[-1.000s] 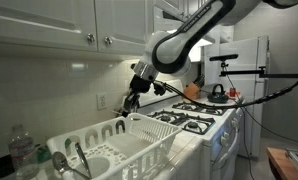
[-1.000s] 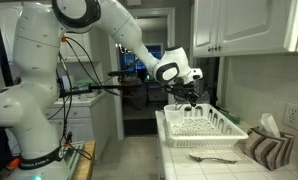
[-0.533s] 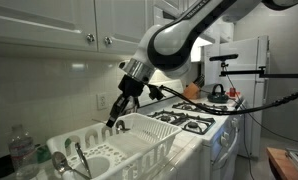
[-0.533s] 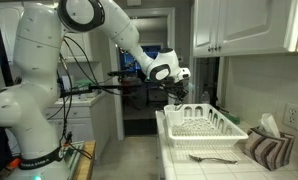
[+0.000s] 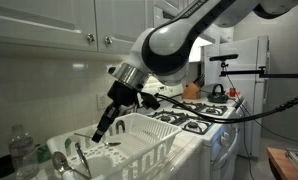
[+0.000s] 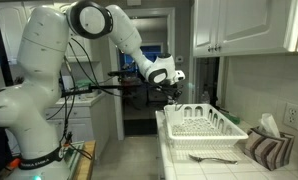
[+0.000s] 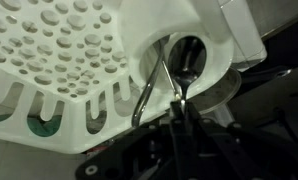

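Observation:
Other utensils already stand in the cup's opening. My gripper should next go down a little over the round cutlery cup (image 5: 71,170) (image 7: 172,52) and let go of the utensil's thin handle there.
My gripper (image 7: 179,108) is shut on the thin handle of a metal utensil (image 7: 161,75). The utensil's head hangs at the round cutlery cup at one end of the white dish rack (image 7: 69,50). In an exterior view the gripper (image 5: 99,133) is low at the end of the rack (image 5: 139,140) that lies away from the stove. In an exterior view it (image 6: 172,97) hovers at the far corner of the rack (image 6: 201,125). Whether the utensil touches the cup cannot be told.
A gas stove (image 5: 184,118) with a kettle (image 5: 217,92) adjoins the rack, a fridge (image 5: 244,60) behind. A plastic bottle (image 5: 22,150) and utensils (image 5: 74,160) are near the rack's end. A utensil (image 6: 211,157) and striped tissue box (image 6: 264,148) lie on the counter. Cabinets hang overhead.
The gripper has moved with the utensil from above the rack's middle down toward the rack's end, away from the stove, and has tilted lower.

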